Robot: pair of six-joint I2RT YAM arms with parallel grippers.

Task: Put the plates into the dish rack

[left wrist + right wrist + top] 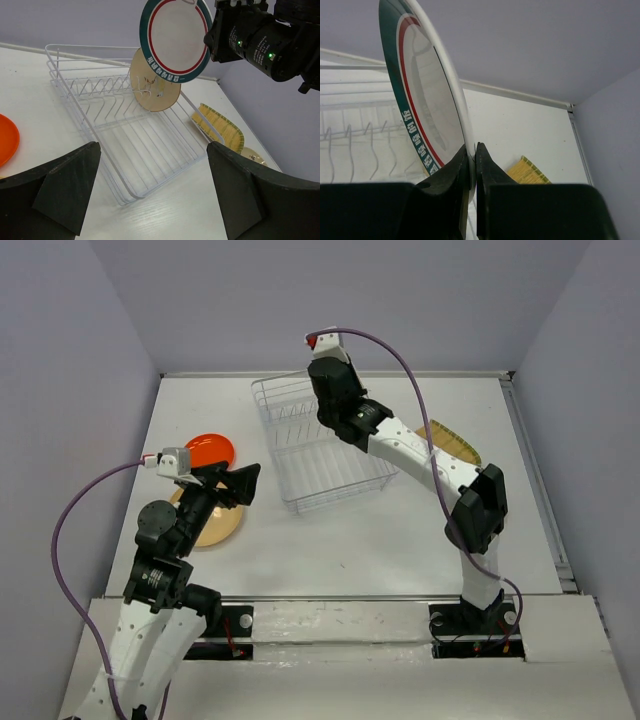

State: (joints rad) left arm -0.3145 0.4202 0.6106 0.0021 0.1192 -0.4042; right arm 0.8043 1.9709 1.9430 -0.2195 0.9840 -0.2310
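The rack's wires beside the cream floral plate [155, 92] are empty. My right gripper needs to move down next and set the upright white plate among them.
My right gripper [472, 154] is shut on the side edge of a white plate with a teal and red rim [422, 105]. It holds the plate upright on edge, high over the dish rack [107, 117]. In the left wrist view that plate [175, 37] hangs just above a cream floral plate [155, 92], which stands upright among the rack's prongs. My left gripper [152, 165] is open and empty, high over the table in front of the rack. From above, it [238, 485] sits over the tan plate [218, 525], with the orange-red plate [212, 448] behind it.
A yellow-green striped plate [452, 446] lies flat to the right of the rack [340, 480], partly under my right arm. Purple walls close in the white table on three sides. A raised strip runs along the table's right edge [535, 490].
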